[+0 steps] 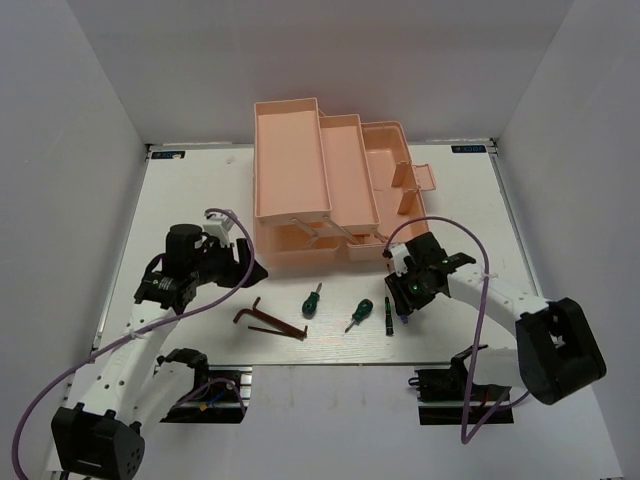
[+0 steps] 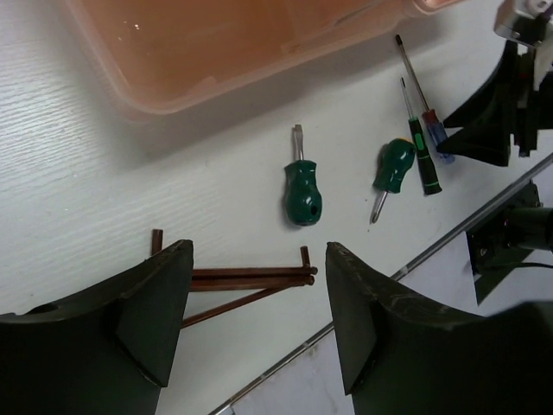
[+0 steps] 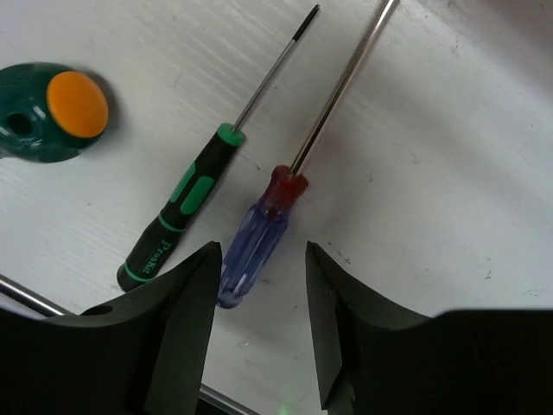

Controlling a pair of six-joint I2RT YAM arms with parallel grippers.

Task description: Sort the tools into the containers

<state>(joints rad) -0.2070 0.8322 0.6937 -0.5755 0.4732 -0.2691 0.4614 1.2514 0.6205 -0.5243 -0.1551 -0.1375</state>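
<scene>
Next, my right gripper stays low and draws shut around the handle's rear half (image 1: 404, 318) (image 3: 241, 269), since the blue handle's end already lies between its open fingers.
The salmon-pink toolbox (image 1: 315, 180) stands open at the back with its tiered trays spread out; its lowest wall also shows in the left wrist view (image 2: 216, 52). Three brown hex keys (image 1: 270, 320) (image 2: 251, 277) lie crossed near the front. Two green-handled screwdrivers (image 1: 312, 300) (image 1: 359, 313) lie to their right. The dark-handled precision screwdriver (image 3: 181, 207) and the blue-handled one (image 3: 259, 229) lie side by side. My right gripper (image 3: 261, 255) is open low over the table, with the blue handle's end between its fingers. My left gripper (image 2: 257, 259) is open above the hex keys.
The table's metal front edge (image 1: 330, 365) runs just in front of the tools. The toolbox lid handle (image 1: 425, 178) sticks out at the back right. White walls close in the table on three sides.
</scene>
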